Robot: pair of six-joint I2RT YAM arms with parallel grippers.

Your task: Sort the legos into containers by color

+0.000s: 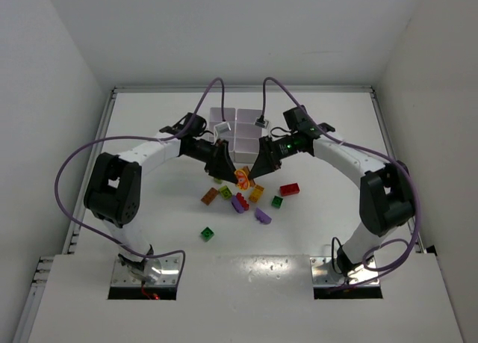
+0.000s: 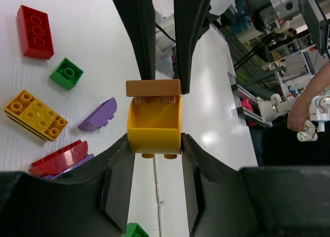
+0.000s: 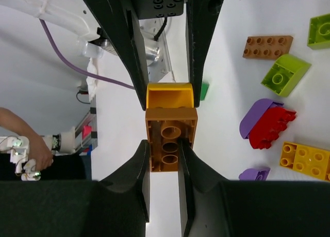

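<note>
My left gripper lowers sideways next to release the yellow brick. Bare tabletop by the loose brown brick lies below, to the left in the top view.
My left gripper and right gripper meet tip to tip just in front of the white grid tray. Between them is a yellow brick joined to an orange brick, held well above the table. In the left wrist view my left gripper is shut on the yellow brick, with the orange brick beyond it. In the right wrist view my right gripper is shut on the orange brick, with the yellow brick beyond it.
Loose bricks lie just in front of the grippers: red, green, purple, yellow, orange, lime, a red-and-purple pair. One green brick lies apart, nearer the bases.
</note>
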